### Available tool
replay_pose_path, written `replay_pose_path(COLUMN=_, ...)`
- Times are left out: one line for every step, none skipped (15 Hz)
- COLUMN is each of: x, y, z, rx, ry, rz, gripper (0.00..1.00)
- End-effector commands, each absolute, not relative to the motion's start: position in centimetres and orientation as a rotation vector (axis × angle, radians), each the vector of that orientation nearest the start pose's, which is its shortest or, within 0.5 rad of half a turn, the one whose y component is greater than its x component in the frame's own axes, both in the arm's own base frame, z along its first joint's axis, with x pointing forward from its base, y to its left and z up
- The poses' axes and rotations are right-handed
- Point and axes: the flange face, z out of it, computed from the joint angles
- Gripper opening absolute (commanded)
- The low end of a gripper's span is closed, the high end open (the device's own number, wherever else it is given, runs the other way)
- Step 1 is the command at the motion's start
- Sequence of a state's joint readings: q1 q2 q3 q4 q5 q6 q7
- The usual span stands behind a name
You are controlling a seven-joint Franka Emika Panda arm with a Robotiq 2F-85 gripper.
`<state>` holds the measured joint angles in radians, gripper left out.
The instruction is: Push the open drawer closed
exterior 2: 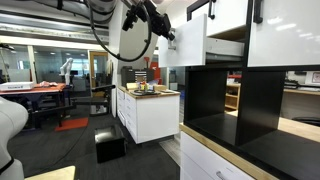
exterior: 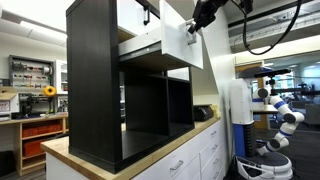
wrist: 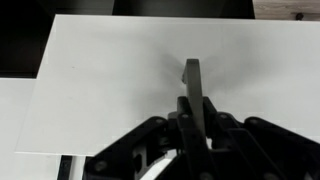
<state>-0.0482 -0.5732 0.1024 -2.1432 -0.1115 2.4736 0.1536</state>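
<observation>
The handle goes outward toward the black shelf unit point(exterior: 95, 80) in my gripper next, as the drawer still juts out. My gripper then releases it once flush.
The drawer point(exterior: 176, 47) is a white flat-fronted box pulled out of the top row of the tall black cube shelf unit point(exterior: 95, 80). Its pale side shows in both exterior views point(exterior 2: 225, 45). In the wrist view the white front point(wrist: 110, 80) fills the frame, with the small dark handle point(wrist: 192, 72) standing upright at its middle. My gripper point(wrist: 195, 108) is right at the front, with its fingers closed on either side of the handle. It also shows in both exterior views point(exterior: 194, 27) point(exterior 2: 167, 33), at the drawer front.
The shelf unit stands on a wood-topped white counter point(exterior: 195, 140). A neighbouring white front panel point(exterior 2: 285, 35) sits beside the drawer. A white robot point(exterior: 278, 112) stands past the counter's end. A white island cabinet point(exterior 2: 150, 112) and a black box point(exterior 2: 110, 147) stand on the floor.
</observation>
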Motion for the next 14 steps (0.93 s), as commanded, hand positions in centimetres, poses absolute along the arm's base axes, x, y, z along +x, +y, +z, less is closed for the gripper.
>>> replay_pose_path(x=43.3, y=4.0, z=72.7, rx=-2.883, ry=0.025, rz=-1.442, gripper=0.05)
replay_pose_path(x=43.7, y=4.2, z=72.8, rx=-2.883, ry=0.018, rz=-1.444, gripper=0.05)
replay_pose_path(x=44.4, y=4.4, z=72.7, rx=-2.886, ry=0.010, rz=-1.444, gripper=0.05)
replay_pose_path(x=44.9, y=4.5, z=72.6, rx=-2.889, ry=0.002, rz=-1.443, gripper=0.05)
replay_pose_path(x=45.6, y=4.7, z=72.5, rx=-2.895, ry=-0.004, rz=-1.439, gripper=0.05)
replay_pose_path(x=45.8, y=5.3, z=73.0, rx=-2.900, ry=-0.009, rz=-1.437, gripper=0.05)
replay_pose_path(x=46.6, y=5.6, z=72.9, rx=-2.907, ry=-0.014, rz=-1.430, gripper=0.05)
replay_pose_path(x=47.5, y=5.7, z=72.7, rx=-2.915, ry=-0.018, rz=-1.422, gripper=0.05)
replay_pose_path(x=48.3, y=5.8, z=72.6, rx=-2.924, ry=-0.021, rz=-1.415, gripper=0.05)
replay_pose_path(x=49.4, y=5.8, z=72.4, rx=-2.931, ry=-0.023, rz=-1.408, gripper=0.05)
replay_pose_path(x=50.2, y=6.0, z=72.4, rx=-2.939, ry=-0.026, rz=-1.406, gripper=0.05)
replay_pose_path(x=51.2, y=6.1, z=72.3, rx=-2.945, ry=-0.031, rz=-1.405, gripper=0.05)
replay_pose_path(x=52.1, y=6.2, z=72.3, rx=-2.951, ry=-0.037, rz=-1.405, gripper=0.05)
replay_pose_path(x=53.2, y=6.3, z=72.3, rx=-2.957, ry=-0.043, rz=-1.408, gripper=0.05)
